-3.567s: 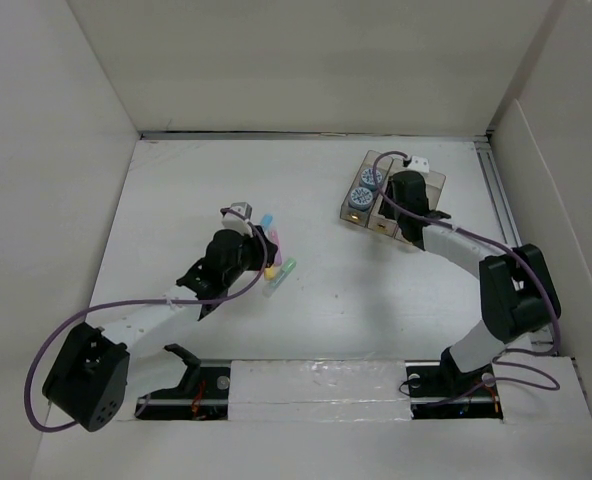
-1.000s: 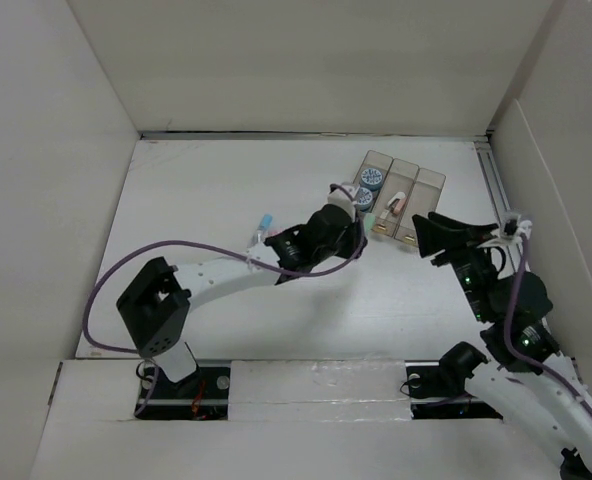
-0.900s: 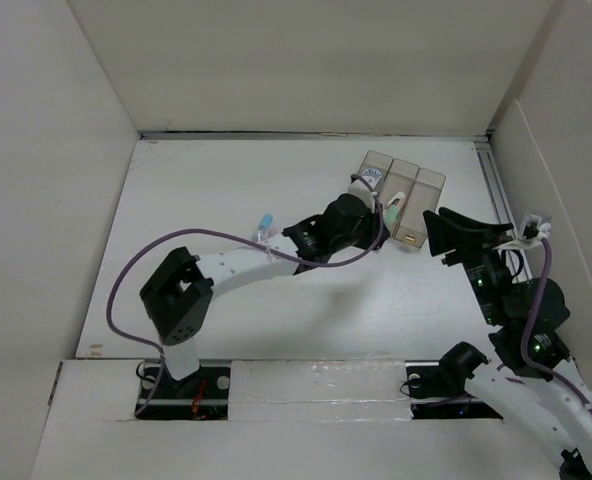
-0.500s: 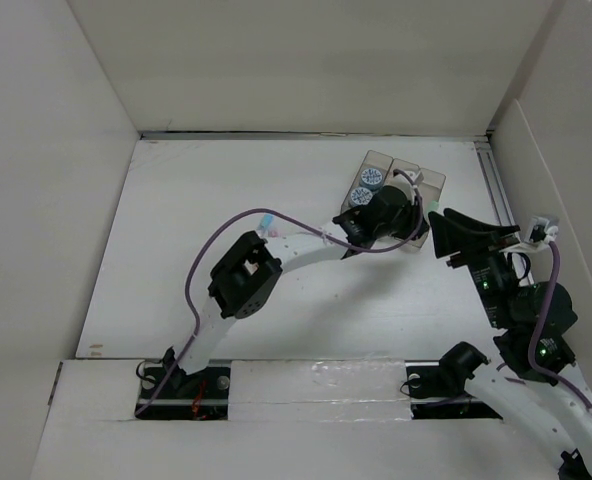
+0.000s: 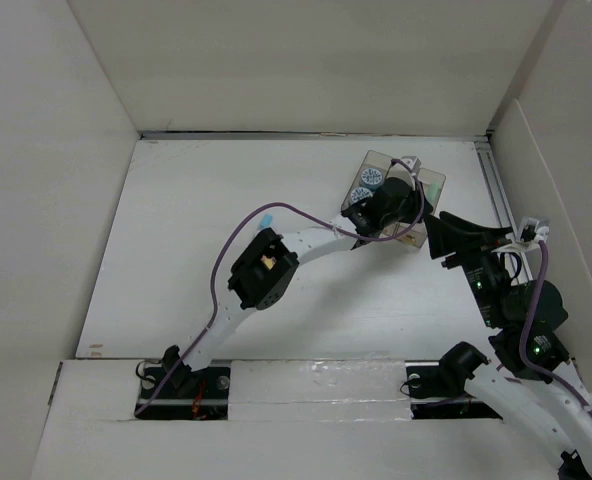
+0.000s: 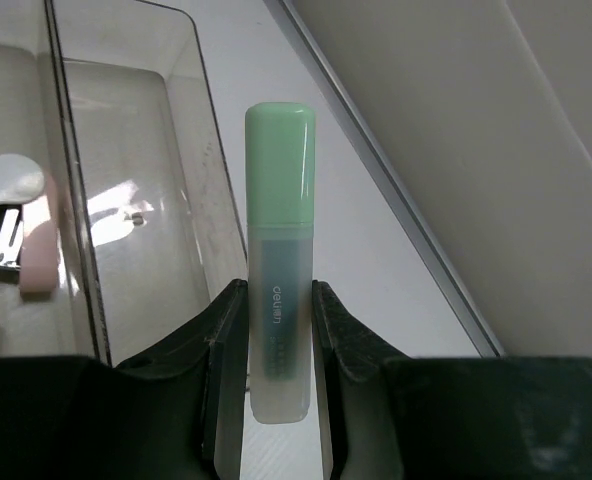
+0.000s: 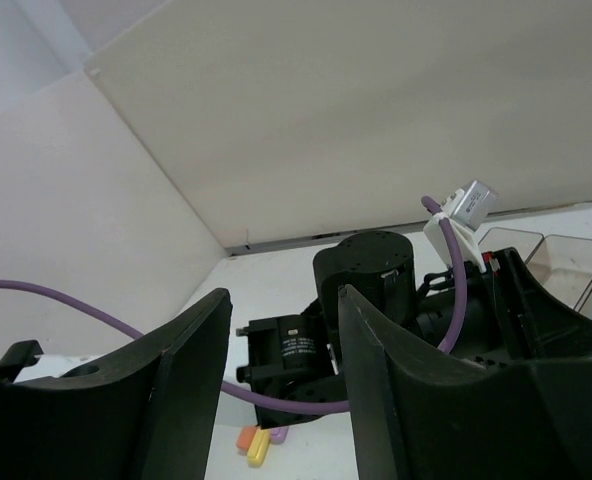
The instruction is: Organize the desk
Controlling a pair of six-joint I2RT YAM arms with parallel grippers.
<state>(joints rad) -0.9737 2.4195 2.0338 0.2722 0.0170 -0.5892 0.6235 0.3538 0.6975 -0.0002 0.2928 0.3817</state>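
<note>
The highlighter goes slightly to the left in the wrist view, over the bin's nearest section, next. My left gripper releases it there, since that section is still empty.
My left gripper is shut on a green-capped highlighter that points forward over the rim of the translucent three-compartment bin. In the top view the left wrist covers that bin at the back right of the white desk. The bin's nearest compartment looks empty; the middle one holds a small white and pink item. My right gripper hangs open in the air just right of the bin, nothing between its fingers.
Two round blue-topped items fill the bin's left compartment. A blue-capped highlighter lies mid-desk; orange, yellow and purple ones lie under the left arm. A metal rail runs along the right edge, with white panels all around.
The left arm has swung right from mid-desk to over the bin, carrying the green highlighter. The right arm left the bin earlier and has barely moved over the last second.
</note>
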